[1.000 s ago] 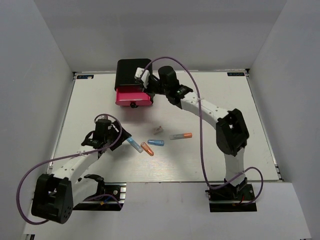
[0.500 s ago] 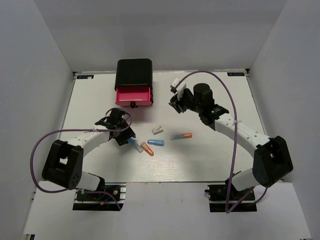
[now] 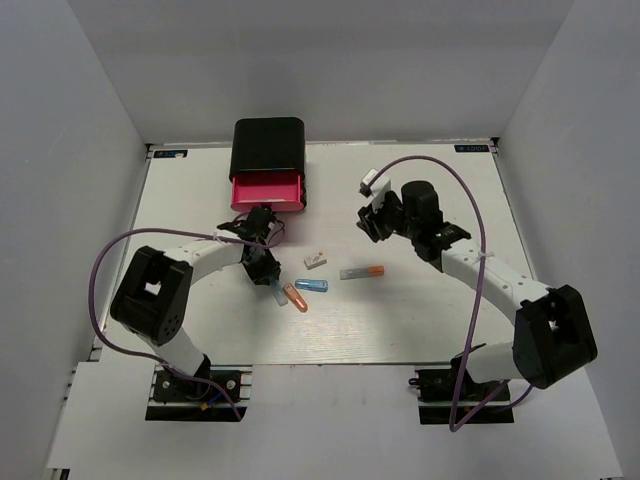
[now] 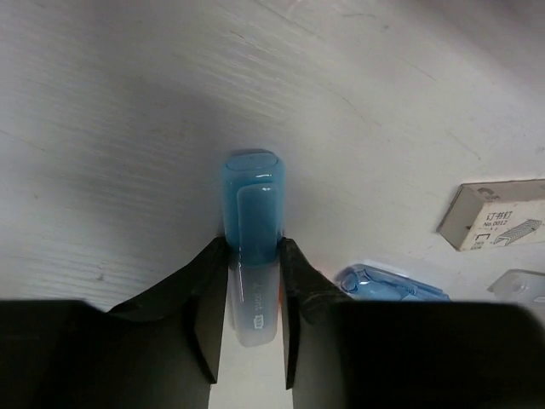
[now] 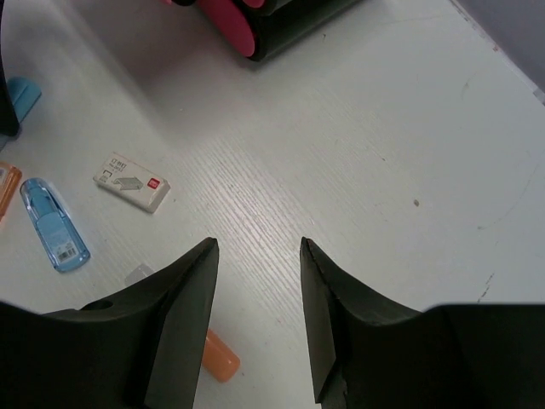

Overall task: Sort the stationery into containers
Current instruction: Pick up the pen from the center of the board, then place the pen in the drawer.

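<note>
My left gripper lifts the light blue pen next, carries it outward over the open pink-red drawer and releases it, since the drawer lies outward.
My left gripper (image 3: 263, 270) stands low over the table with its jaws shut on a light blue pen (image 4: 253, 223), which lies on the table; its far end sticks out past the fingertips (image 3: 272, 291). An orange stationery item, a blue one (image 3: 312, 286), a small white block (image 3: 316, 260) and a grey-and-orange piece (image 3: 361, 271) lie just to its right. The black cabinet (image 3: 267, 148) stands at the back with one pink-red drawer (image 3: 268, 192) pulled out. My right gripper (image 3: 370, 222) hovers open and empty (image 5: 258, 243) right of the drawer.
In the right wrist view the white block (image 5: 131, 181) and blue stationery item lie left of the fingers, with an orange end (image 5: 220, 356) beneath the left finger. Grey walls enclose the white table (image 3: 450, 190) on three sides.
My left gripper slid right to the light blue pen and its jaws closed onto it. My right gripper pulled away from the cabinet to the right and opened.
</note>
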### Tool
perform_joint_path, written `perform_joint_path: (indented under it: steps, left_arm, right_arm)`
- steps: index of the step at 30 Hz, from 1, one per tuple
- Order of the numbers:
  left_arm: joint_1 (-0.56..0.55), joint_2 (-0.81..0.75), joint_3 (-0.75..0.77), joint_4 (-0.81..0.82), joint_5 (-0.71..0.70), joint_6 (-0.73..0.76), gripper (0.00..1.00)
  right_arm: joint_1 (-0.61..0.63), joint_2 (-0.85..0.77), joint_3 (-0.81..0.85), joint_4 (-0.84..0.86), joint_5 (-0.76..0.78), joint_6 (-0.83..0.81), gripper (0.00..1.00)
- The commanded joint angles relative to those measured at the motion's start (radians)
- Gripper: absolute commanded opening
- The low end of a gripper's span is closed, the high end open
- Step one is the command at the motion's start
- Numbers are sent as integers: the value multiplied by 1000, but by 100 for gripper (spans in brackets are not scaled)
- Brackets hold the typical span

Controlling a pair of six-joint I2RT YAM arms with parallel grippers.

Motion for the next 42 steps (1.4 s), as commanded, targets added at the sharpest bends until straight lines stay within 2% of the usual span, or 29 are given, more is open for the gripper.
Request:
perform_joint_path:
  steps: [1,5,8,12,17,19,22,25,28,30,35,42]
  left_arm:
    - [-31,60,-11,-67,-25,41,33]
    - [-40,37,-46,-79,-34,73,23]
    - [-40,-50,-75,-67,-34,85,12]
    - [-40,-202,-57,-39,-12,110,10]
    - [-28,-346,57,3,-3,124,10]
    - [-17,-388,112,17,-3,79,10]
    - [-17,-411,161,68,-75,-11,12]
    - [-17,-411,184,157,-133,-126,12]
    - [-8,-385,184,276,-210,-229,12]
    - [-8,-361,206,333,-250,-267,12]
    - [20,-265,241,457,-345,-388,12]
    - [41,-186,293,427,-437,-415,12]
  right_arm:
    - [-17,-35,-21,-3,-20,20,50]
    - [-34,-49,-46,-3,-24,23,50]
    - [-41,-55,-66,-12,-34,11,50]
    - [-50,-64,-86,-17,-37,-5,51]
    - [-50,-76,-120,-18,-49,-31,53]
    - [-50,-78,-129,-18,-48,-43,53]
    - [-50,-78,-138,-21,-48,-48,53]
    - [-52,-84,-149,-23,-51,-43,53]
    - [-52,-90,-164,-23,-54,-48,49]
    - [-54,-96,-173,-35,-54,-55,46]
    - [-54,-127,-193,-50,-41,-72,46]
    - [-50,-170,-239,-47,-31,-72,46]
